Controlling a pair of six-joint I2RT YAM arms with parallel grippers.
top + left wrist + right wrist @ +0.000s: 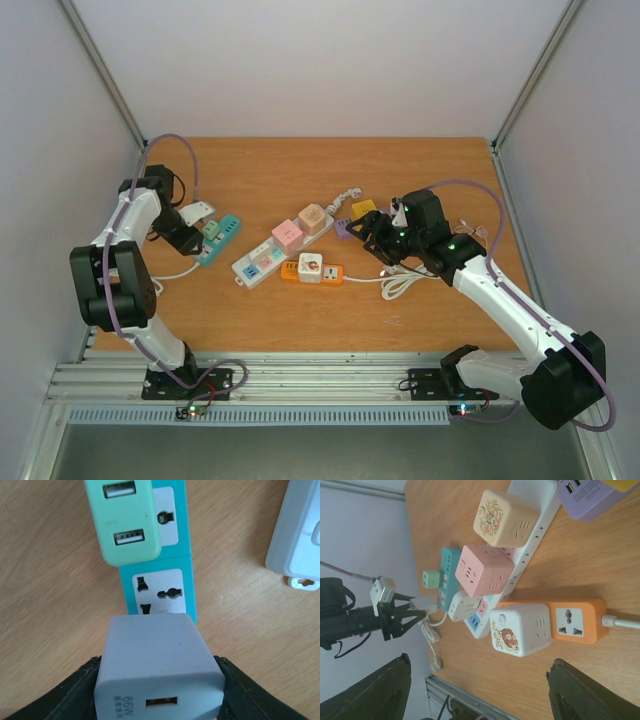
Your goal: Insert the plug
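Observation:
The teal power strip (222, 238) is slanting. I should turn my left gripper square, lower the plug into the paired slots of the free socket and let go of it.
My left gripper (159, 669) is shut on a pale grey 66W charger plug (157, 665), its black fingers (75, 692) pressing both sides. The plug hangs just over the near end of the teal power strip (186, 535), right before a free socket (159, 592). A mint green USB adapter (127, 522) sits in the strip's further socket. From the top view the left gripper (190, 226) holds the plug (198, 212) at the strip's (222, 238) left end. My right gripper (376, 240) is open and empty, hovering over the table by the orange strip (575, 622).
A white power strip (262, 258) carries a pink cube (288, 235) and a beige cube (313, 217). An orange strip (331, 272) holds a white tiger cube (309, 266). Purple (344, 229) and yellow (364, 208) adapters and a coiled white cable (400, 285) lie near the right gripper.

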